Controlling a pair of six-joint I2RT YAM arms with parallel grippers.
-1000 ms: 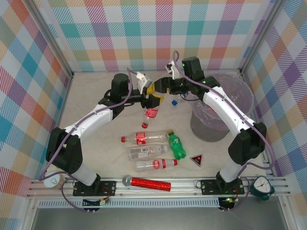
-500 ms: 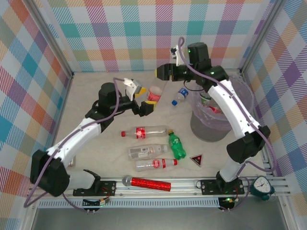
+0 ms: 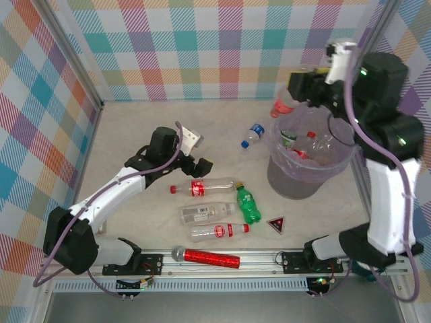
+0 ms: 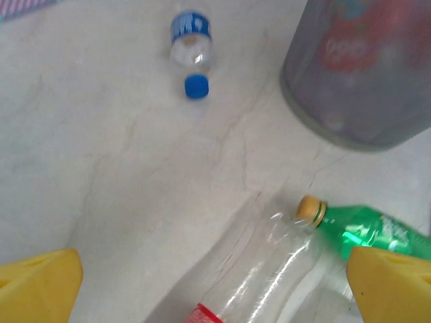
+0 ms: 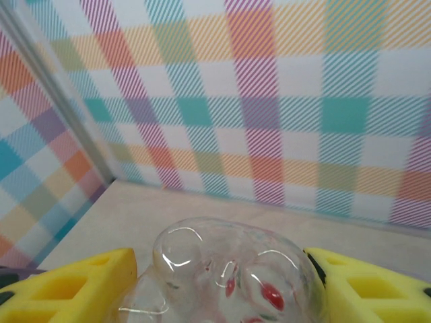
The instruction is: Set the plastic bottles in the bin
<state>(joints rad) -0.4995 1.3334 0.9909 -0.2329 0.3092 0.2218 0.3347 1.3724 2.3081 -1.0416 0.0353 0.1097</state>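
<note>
I should move my right gripper over the bin's opening (image 3: pixel 311 140) and lower it inside to release the bottle, because the held bottle is still hanging beside the bin's rim.
My right gripper (image 3: pixel 291 94) is raised beside the far left rim of the bin (image 3: pixel 340 165), shut on a clear red-labelled bottle (image 3: pixel 281 106). In the right wrist view that bottle's base (image 5: pixel 229 279) sits between the yellow fingers (image 5: pixel 74 289). My left gripper (image 3: pixel 199 161) hangs open above a clear red-labelled bottle (image 3: pixel 202 186) lying on the table; that bottle (image 4: pixel 262 269) lies below its fingertips (image 4: pixel 37 286), next to a green bottle (image 4: pixel 377 229). A blue-capped bottle (image 3: pixel 253 134) lies left of the bin. Two more clear bottles (image 3: pixel 205 213) (image 3: pixel 219 231) lie nearer me. Some bottles (image 3: pixel 296 142) rest inside the bin.
A red glittery microphone (image 3: pixel 205 256) lies along the near rail. A small dark triangle (image 3: pixel 276 223) sits right of the green bottle (image 3: pixel 248 204). Checkered walls close in the back and sides. Bare table stretches left of my left arm.
My left gripper has opened, let go of the bottle and sunk back toward the bottles on the table. My right arm has risen and swung right to the bin's rim with a bottle.
</note>
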